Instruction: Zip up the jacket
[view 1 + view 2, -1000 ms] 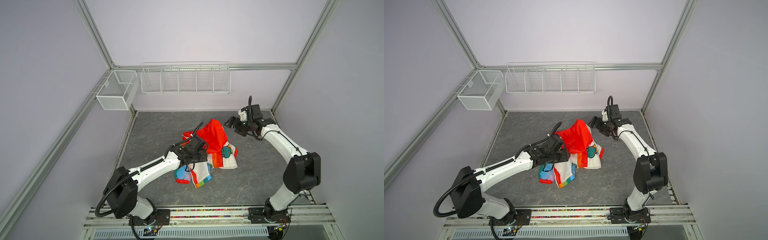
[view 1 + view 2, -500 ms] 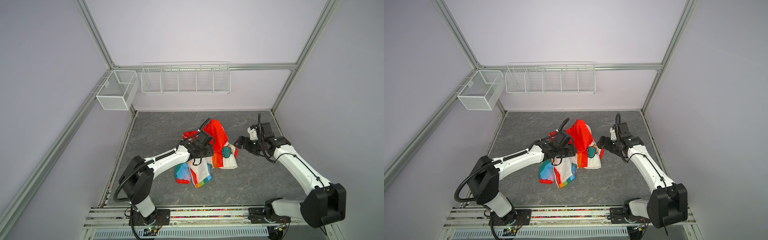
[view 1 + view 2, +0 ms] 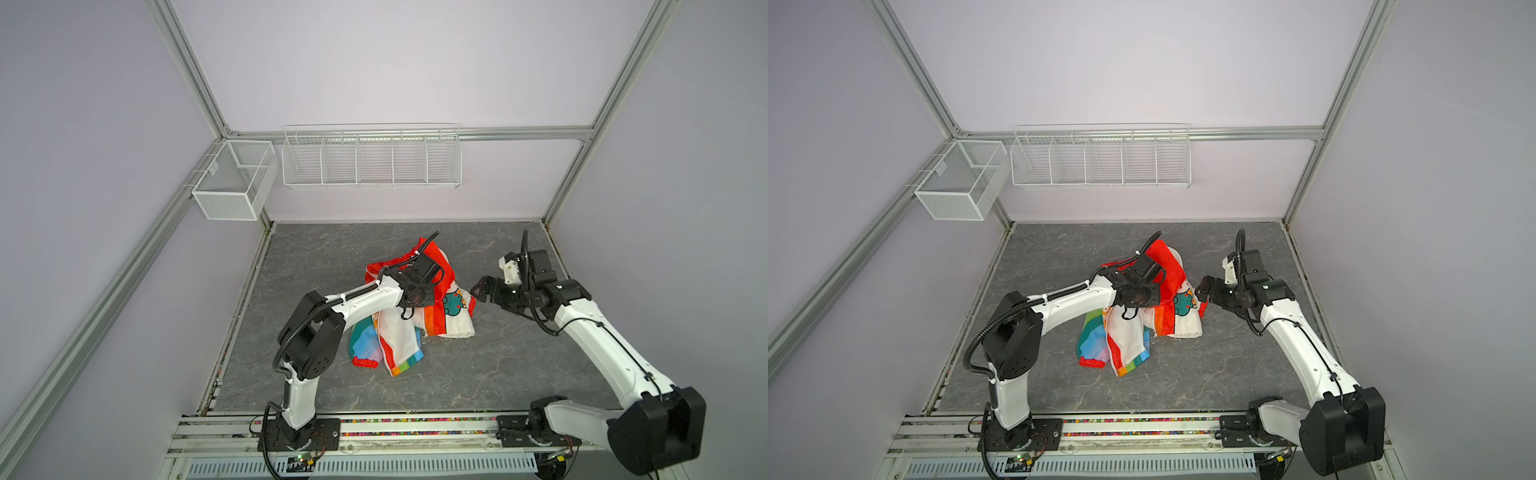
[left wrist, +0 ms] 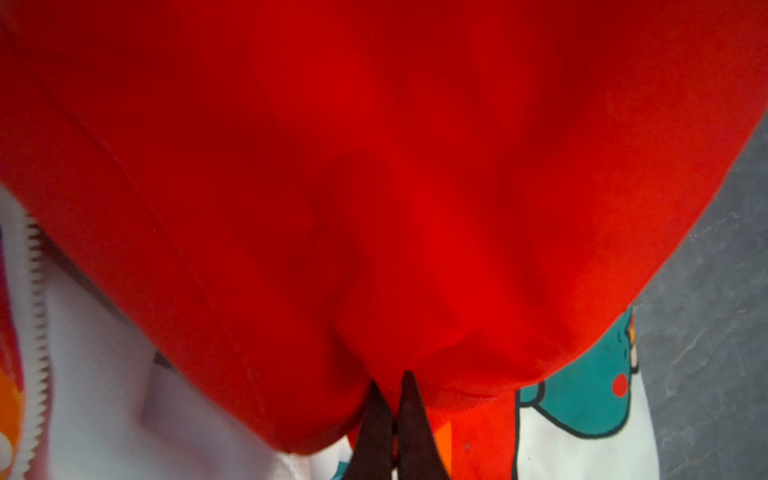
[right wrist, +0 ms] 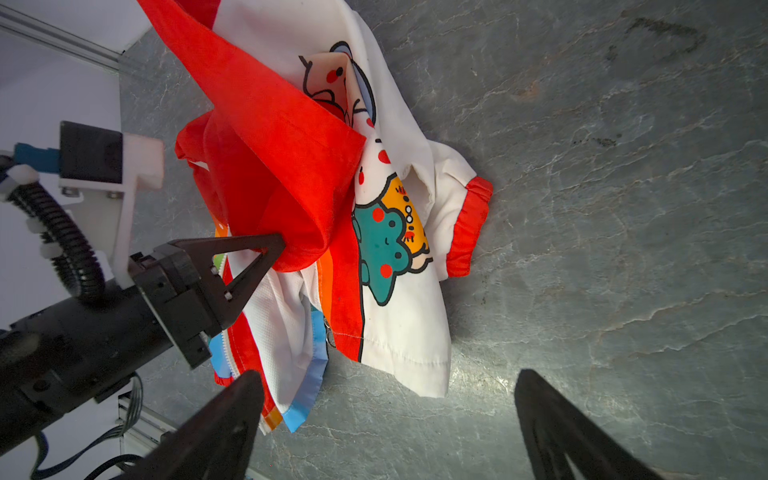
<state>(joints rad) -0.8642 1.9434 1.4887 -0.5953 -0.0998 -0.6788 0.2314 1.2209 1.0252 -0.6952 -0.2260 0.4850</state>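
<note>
The red hood (image 4: pixel 374 166) droops over the jacket's lining, so my left gripper should draw it outward toward the mesh basket, over bare floor beyond the jacket, and release it.
The jacket (image 3: pixel 453 309) lies crumpled mid-floor in both top views, its white cartoon lining (image 3: pixel 1181 309) and rainbow stripes showing. My left gripper (image 3: pixel 434 286) (image 3: pixel 1160 286) is shut on the red hood (image 4: pixel 374 166), holding it up; the right wrist view shows its fingertips (image 5: pixel 272 247) pinching that fabric. The left gripper (image 4: pixel 392 399) has red cloth between its tips. White zipper teeth (image 4: pixel 35 291) (image 5: pixel 226 347) run along one edge. My right gripper (image 3: pixel 482 289) (image 3: pixel 1202 291) (image 5: pixel 386 374) hangs open just right of the jacket, holding nothing.
A long wire rack (image 3: pixel 370 158) hangs on the back wall and a mesh basket (image 3: pixel 232 183) on the left frame. The grey marbled floor (image 3: pixel 478 365) spreads around the jacket. A rail (image 3: pixel 374 428) with both arm bases runs along the front.
The left gripper has closed on the red hood. The right arm swung from the back of the floor toward the jacket's right side and now hovers there, still open.
</note>
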